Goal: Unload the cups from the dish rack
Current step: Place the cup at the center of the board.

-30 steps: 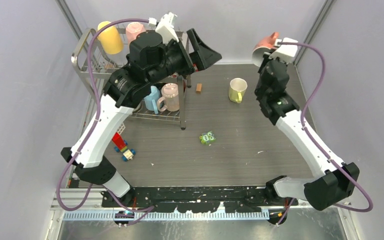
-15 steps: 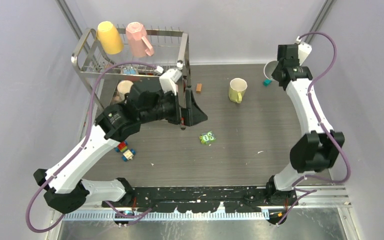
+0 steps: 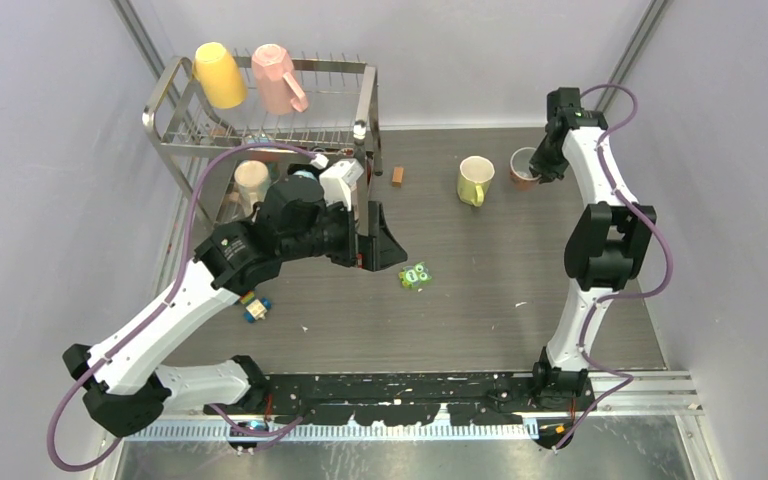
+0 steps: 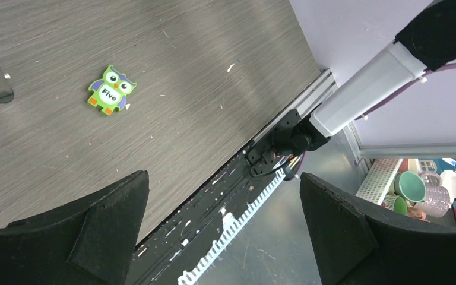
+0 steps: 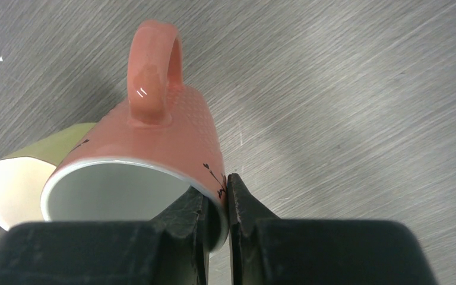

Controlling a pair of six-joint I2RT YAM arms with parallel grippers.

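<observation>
The orange mug should go down next in my right gripper and stand close beside the lime mug (image 3: 475, 180), as the table in that gap is bare.
The dish rack (image 3: 175, 120) stands at the far left. A yellow mug (image 3: 219, 75) and a pink mug (image 3: 278, 78) hang upside down on its top tier. A beige mug (image 3: 252, 180) sits on the lower tier, and part of a light blue mug (image 3: 303, 174) shows behind my left arm. My right gripper (image 3: 537, 166) is shut on the rim of an orange mug (image 5: 154, 142), one finger inside and one outside, low over the table beside a lime mug (image 3: 475, 180). My left gripper (image 4: 222, 231) is open and empty over the table just right of the rack.
A green owl tile (image 3: 416, 273) lies mid-table, also in the left wrist view (image 4: 110, 89). Toy blocks (image 3: 254, 306) lie near the rack's front. A small brown block (image 3: 398, 176) sits by the rack's right post (image 3: 363, 200). Walls close both sides.
My right arm swung the orange mug down from high at the back to the table beside the lime mug. My left arm came away from the rack, down and toward the table's middle.
</observation>
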